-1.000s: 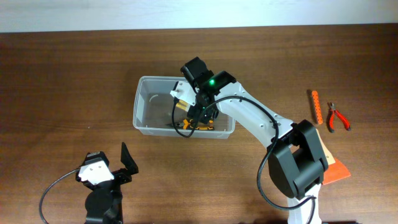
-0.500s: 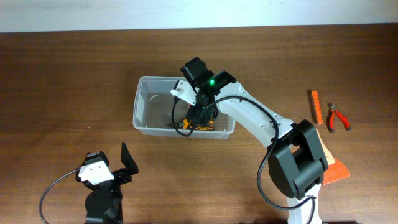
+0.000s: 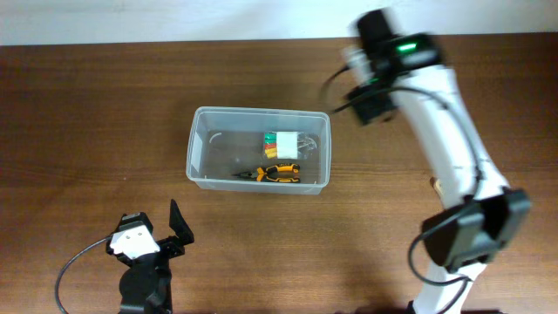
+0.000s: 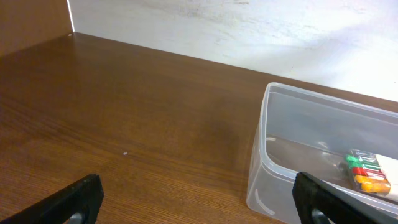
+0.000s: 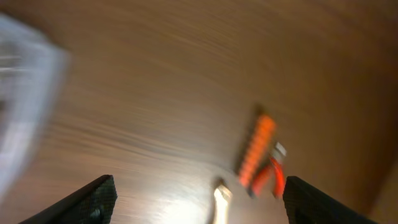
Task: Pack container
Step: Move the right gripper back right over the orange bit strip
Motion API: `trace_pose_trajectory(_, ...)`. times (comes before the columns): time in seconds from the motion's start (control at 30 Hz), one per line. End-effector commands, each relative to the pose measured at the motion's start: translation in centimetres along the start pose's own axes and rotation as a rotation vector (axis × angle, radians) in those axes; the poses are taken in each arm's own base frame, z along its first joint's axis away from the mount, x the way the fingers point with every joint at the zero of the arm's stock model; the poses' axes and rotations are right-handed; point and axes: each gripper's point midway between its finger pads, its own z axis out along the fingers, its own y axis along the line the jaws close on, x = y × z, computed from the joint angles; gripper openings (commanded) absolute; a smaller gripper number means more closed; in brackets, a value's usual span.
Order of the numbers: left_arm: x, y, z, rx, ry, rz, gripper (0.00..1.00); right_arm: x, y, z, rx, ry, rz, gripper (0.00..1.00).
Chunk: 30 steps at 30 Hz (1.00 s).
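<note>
My right gripper moves away from the container and down onto the orange stick tool (image 5: 256,149) next, since that lies below it, to the right in the wrist view.
The clear container (image 3: 200,116) stands mid-table. In it lie yellow-and-black pliers (image 3: 275,174) and a white pack of coloured pieces (image 3: 283,141). My right gripper (image 3: 361,98) is up beyond the container's far right corner, blurred by motion. In the right wrist view it (image 5: 202,205) is open and empty over bare table, with an orange stick tool (image 5: 256,149) and red pliers (image 5: 273,177) ahead. My left gripper (image 3: 172,234) is open and empty near the front edge. Its wrist view (image 4: 199,202) shows the container's near wall (image 4: 264,168) and the pack (image 4: 367,174).
A pale wooden handle (image 5: 219,199) lies blurred near the red pliers in the right wrist view. In the overhead view the right arm (image 3: 453,148) covers the tools at the right of the table. A white wall (image 4: 249,25) runs along the table's far edge.
My right gripper has come up out of the container and swung up and to the right, empty. The pliers and the white pack now lie uncovered inside. The left arm has not moved.
</note>
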Motion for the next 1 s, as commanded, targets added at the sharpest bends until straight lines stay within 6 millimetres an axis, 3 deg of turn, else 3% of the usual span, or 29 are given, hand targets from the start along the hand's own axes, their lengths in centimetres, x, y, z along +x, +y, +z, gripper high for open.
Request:
trace_pose_trajectory(0.0, 0.1, 0.0, 0.0, 0.0, -0.002, 0.009, 0.99, 2.6, -5.2, 1.0, 0.037, 0.057, 0.156, 0.88)
trace_pose_trajectory(0.17, 0.1, 0.0, 0.0, 0.0, -0.002, 0.009, 0.99, 5.6, -9.6, 3.7, -0.021, 0.111, 0.31, 0.88)
trace_pose_trajectory(0.4, 0.1, 0.0, 0.0, 0.0, -0.002, 0.009, 0.99, 8.6, -13.3, 7.6, -0.088, 0.167, 0.455, 0.88)
trace_pose_trajectory(0.57, 0.1, 0.0, 0.0, 0.0, -0.002, 0.009, 0.99, 9.7, -13.1, 10.9, -0.143, 0.232, 0.48, 0.83)
trace_pose_trajectory(0.8, 0.1, 0.0, 0.0, 0.0, -0.002, 0.009, 0.99, 11.1, -10.7, 17.2, -0.221, 0.37, 0.464, 0.79)
trace_pose_trajectory(0.97, 0.1, 0.0, 0.0, 0.0, -0.002, 0.009, 0.99, 12.2, -9.4, 19.9, -0.253, 0.441, 0.454, 0.75)
